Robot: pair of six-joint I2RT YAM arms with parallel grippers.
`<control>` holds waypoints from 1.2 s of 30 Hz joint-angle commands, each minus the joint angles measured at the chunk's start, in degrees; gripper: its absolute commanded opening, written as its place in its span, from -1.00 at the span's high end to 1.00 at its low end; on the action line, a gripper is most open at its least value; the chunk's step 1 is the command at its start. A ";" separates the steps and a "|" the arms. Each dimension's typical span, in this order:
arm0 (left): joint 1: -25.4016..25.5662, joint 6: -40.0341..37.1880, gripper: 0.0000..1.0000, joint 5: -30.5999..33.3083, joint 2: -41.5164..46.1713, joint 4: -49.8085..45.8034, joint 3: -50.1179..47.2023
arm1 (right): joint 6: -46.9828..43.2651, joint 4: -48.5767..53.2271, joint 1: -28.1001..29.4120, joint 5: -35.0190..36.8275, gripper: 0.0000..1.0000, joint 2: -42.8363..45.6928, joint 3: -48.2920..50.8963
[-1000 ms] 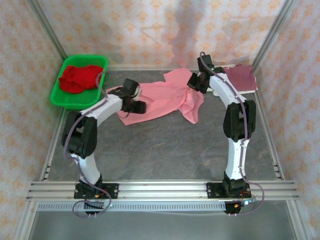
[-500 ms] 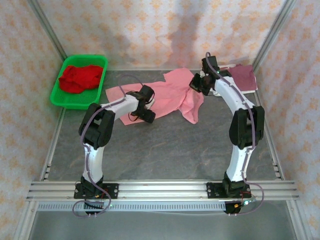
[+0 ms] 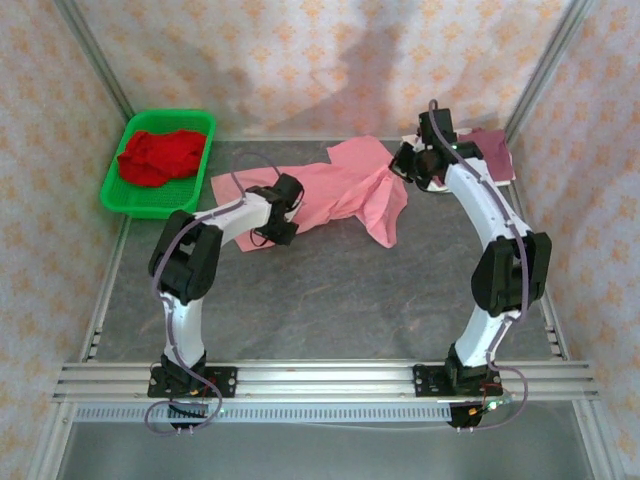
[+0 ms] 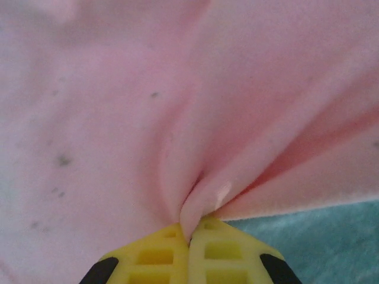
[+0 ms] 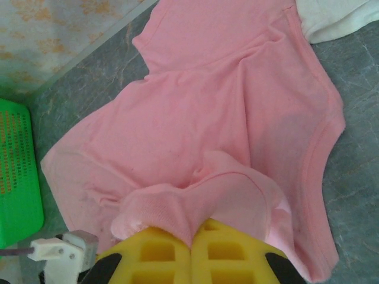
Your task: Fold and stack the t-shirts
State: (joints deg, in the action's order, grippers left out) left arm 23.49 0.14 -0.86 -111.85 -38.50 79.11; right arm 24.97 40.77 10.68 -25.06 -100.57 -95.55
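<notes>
My right gripper needs to lift the side of the pink t-shirt it holds next, pull it tight and let go while still high above the table, so that it drops spread out, because the t-shirt is rumpled.
A large salmon-pink t-shirt (image 3: pixel 340 190) lies rumpled across the back middle of the table. My left gripper (image 3: pixel 285 215) is shut on a pinch of its cloth near the lower left edge; the yellow fingertips (image 4: pixel 160 251) squeeze a fold of pink t-shirt (image 4: pixel 189 118). My right gripper (image 3: pixel 405 170) is shut on the shirt's right side, where a bunched fold of pink t-shirt (image 5: pixel 195 142) rises between its fingertips (image 5: pixel 228 248). A bright red t-shirt (image 3: pixel 158 155) lies crumpled in the green basket (image 3: pixel 205 130). A maroon t-shirt (image 3: pixel 488 152) lies at the back right on an off-white t-shirt (image 5: pixel 337 21).
The green mesh basket stands at the back left corner and shows again as the green basket (image 5: pixel 18 177) at the left of the right wrist view. Patterned walls enclose the table on three sides. The grey tabletop (image 3: pixel 340 300) in front of the pink shirt is bare.
My left gripper lowered to the pink shirt's lower edge and shut on its cloth. My right gripper rose, lifting the pinched fold of the shirt's right side with it.
</notes>
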 commanded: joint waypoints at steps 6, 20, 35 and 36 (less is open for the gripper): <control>-0.55 3.61 1.00 4.82 27.12 -8.66 -7.39 | -8.49 6.41 -0.45 4.21 1.00 19.12 9.24; -0.46 4.28 1.00 -26.23 52.17 -20.62 8.87 | -17.50 24.88 -0.39 15.56 1.00 42.62 -6.75; -16.05 6.30 1.00 -41.61 40.06 -5.27 11.26 | -18.47 9.28 -0.43 23.17 1.00 21.67 -19.68; -17.29 5.65 1.00 -43.08 37.30 -3.39 10.53 | -18.57 7.18 -0.45 22.78 1.00 18.61 -19.90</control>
State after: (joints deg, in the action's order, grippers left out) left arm 11.35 4.69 -37.47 -67.99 -49.91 93.54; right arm 7.40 56.27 10.68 -5.96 -74.63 -116.31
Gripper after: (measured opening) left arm 0.044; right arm 0.047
